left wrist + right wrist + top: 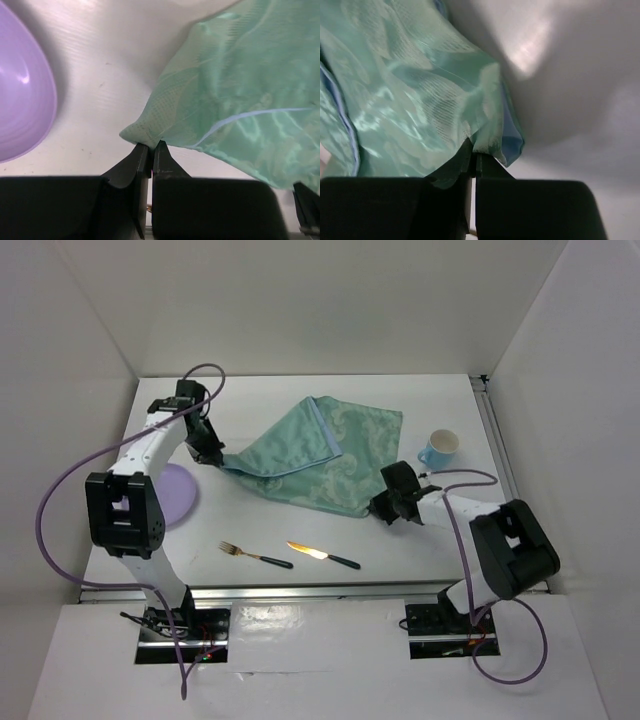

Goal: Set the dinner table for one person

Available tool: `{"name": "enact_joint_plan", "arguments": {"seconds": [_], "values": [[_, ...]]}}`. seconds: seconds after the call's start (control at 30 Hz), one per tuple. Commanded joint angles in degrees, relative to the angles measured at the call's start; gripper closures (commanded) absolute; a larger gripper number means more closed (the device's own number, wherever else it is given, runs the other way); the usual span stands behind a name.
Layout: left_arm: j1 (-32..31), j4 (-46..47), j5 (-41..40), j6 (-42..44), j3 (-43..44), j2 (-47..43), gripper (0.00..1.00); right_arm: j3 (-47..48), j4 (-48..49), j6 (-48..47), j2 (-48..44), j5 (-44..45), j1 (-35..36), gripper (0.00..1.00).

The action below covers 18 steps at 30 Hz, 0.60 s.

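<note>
The left gripper will rise outward, then go down to release the cloth's corner farther out than the plate [175,495], near the table's far edge, where bare table lies below it, because the cloth is partly folded.
A teal-green patterned cloth [315,450] lies partly folded on the white dinner table [400,550]. My left gripper [213,456] is shut on the cloth's left corner [137,134]. My right gripper [385,508] is shut on the cloth's near right corner [487,142], where the blue underside shows. A lilac plate [175,495] lies at the left, also in the left wrist view [20,100]. A fork [255,556] and a knife [322,555] with dark handles lie near the front edge. A light blue mug [440,448] stands at the right.
White walls enclose the table on three sides. A metal rail [300,590] runs along the near edge, and another strip runs down the right edge [495,450]. The arm bases stand below the rail.
</note>
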Motion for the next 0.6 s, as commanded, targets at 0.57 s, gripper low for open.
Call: {"name": "enact_joint_plan", "arguments": {"seconds": [0.57], "values": [[27.46,16.67,51.19,-27.16,2.58,-13.9,1.0,43.21,-8.8,-29.67,-8.08,5.55,-11.95,1.0]]}}
